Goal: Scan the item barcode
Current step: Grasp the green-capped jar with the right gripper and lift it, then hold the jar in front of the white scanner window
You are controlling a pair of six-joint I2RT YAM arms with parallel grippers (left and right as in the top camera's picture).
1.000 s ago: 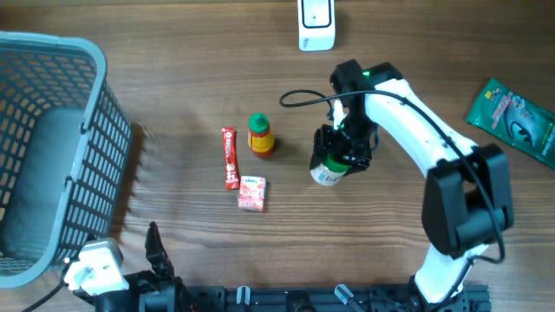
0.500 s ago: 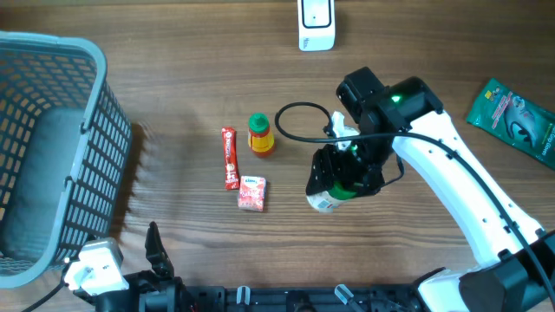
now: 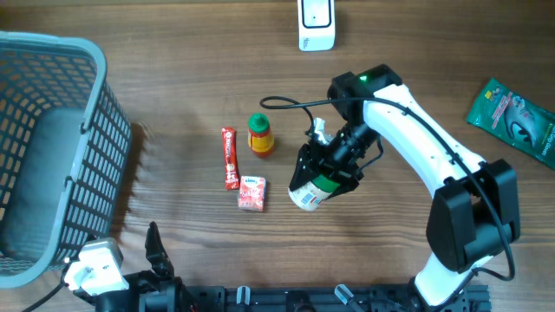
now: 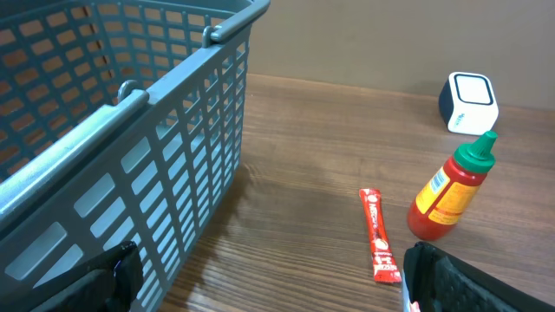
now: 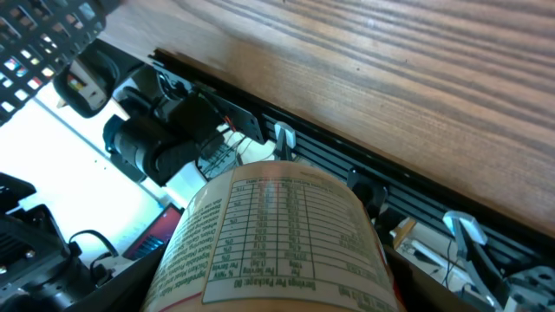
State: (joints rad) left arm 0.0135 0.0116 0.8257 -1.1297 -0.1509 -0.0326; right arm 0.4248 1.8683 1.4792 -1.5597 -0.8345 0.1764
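Bare tabletop by the green pouch lies right of my right gripper in the overhead view: I should swing outward to the scanner (image 3: 316,22), then across and down, releasing.
My right gripper (image 3: 332,171) is shut on a round white-and-green tub (image 3: 309,192), the item, held tilted above the table's middle with its far end toward the front left. In the right wrist view the tub (image 5: 277,234) fills the space between the fingers, and its printed nutrition table faces the camera. A small barcode shows on the tub's side in the overhead view. The white scanner (image 3: 316,22) stands at the back edge and also shows small in the left wrist view. My left gripper (image 4: 277,286) is open and empty, high at the front left.
A grey basket (image 3: 52,147) fills the left side. A ketchup bottle (image 3: 260,134), a red stick sachet (image 3: 230,158) and a pink packet (image 3: 251,193) lie left of the tub. A green pouch (image 3: 513,114) lies at the far right.
The right arm has swung the tub toward the front left and tipped it over more. The left arm has stayed still.
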